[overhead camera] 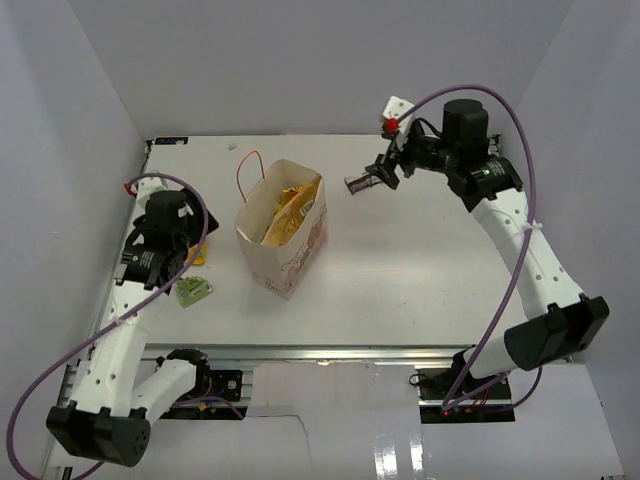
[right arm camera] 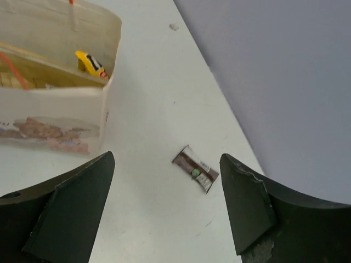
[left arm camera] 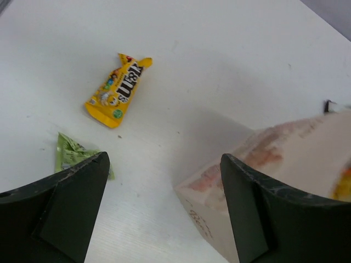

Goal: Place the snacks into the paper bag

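Observation:
My open left gripper will lower next onto the middle of the yellow wrapper lying below it, since the wrapper is clear of the green pouch (left arm camera: 68,154).
The cream paper bag (overhead camera: 297,258) stands upright at the table's centre-left, with the golden-yellow chip bag (overhead camera: 284,210) inside it. My left gripper (overhead camera: 186,250) is open and empty above the table, left of the bag. In the left wrist view the yellow wrapper (left arm camera: 117,87) and the green pouch (left arm camera: 68,154) lie ahead of the open gripper (left arm camera: 164,159), and the bag (left arm camera: 285,159) is at the right. My right gripper (overhead camera: 372,178) is open above the brown-and-white bar (right arm camera: 196,169), which lies flat on the table right of the bag (right arm camera: 55,118). The pouch also shows in the top view (overhead camera: 194,291).
Grey walls close in the table on the left, back and right. The bag's orange-red cord handle (overhead camera: 246,168) sticks out towards the back. A red and white fixture (overhead camera: 394,112) sits at the back right near the right wrist.

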Controlling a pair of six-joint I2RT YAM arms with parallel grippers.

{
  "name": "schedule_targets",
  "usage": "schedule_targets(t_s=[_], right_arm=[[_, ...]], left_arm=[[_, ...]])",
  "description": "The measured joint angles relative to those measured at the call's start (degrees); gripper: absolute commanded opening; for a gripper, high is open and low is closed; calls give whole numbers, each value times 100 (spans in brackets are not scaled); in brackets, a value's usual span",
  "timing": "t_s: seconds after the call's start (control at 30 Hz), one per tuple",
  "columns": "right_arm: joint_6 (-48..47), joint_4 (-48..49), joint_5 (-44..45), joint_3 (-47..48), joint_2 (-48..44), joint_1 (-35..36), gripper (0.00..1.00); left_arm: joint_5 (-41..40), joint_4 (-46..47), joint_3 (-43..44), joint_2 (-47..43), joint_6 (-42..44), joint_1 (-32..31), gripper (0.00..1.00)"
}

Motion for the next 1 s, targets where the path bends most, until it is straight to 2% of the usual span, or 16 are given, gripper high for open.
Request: schedule_targets(t_s=[0.03, 0.13, 0.4, 0.57, 0.83, 1.0], right_arm=[[114, 24, -168, -358, -267, -267, 83], [352, -76, -514, -1346, -868, -756, 83], [863, -295, -1303, -3532, -1768, -1495, 82], [1010, -330, -1596, -4509, -2315, -1797, 82], [1088, -348, -1893, -5042, -2929, -1976, 82], [1137, -341, -1965, -5053, -2959, -2059, 81]], left_arm=[[319, 133, 0, 179, 138, 492, 90], [774, 463, 0, 715, 341, 1228, 86], [1818, 1163, 289, 2824, 597, 1947, 75], [1930, 1211, 625, 4148, 892, 2041, 74], [1902, 1193, 1128, 4878, 1467, 2037, 70], [1829, 1191, 1421, 5436, 1744, 2037, 62]])
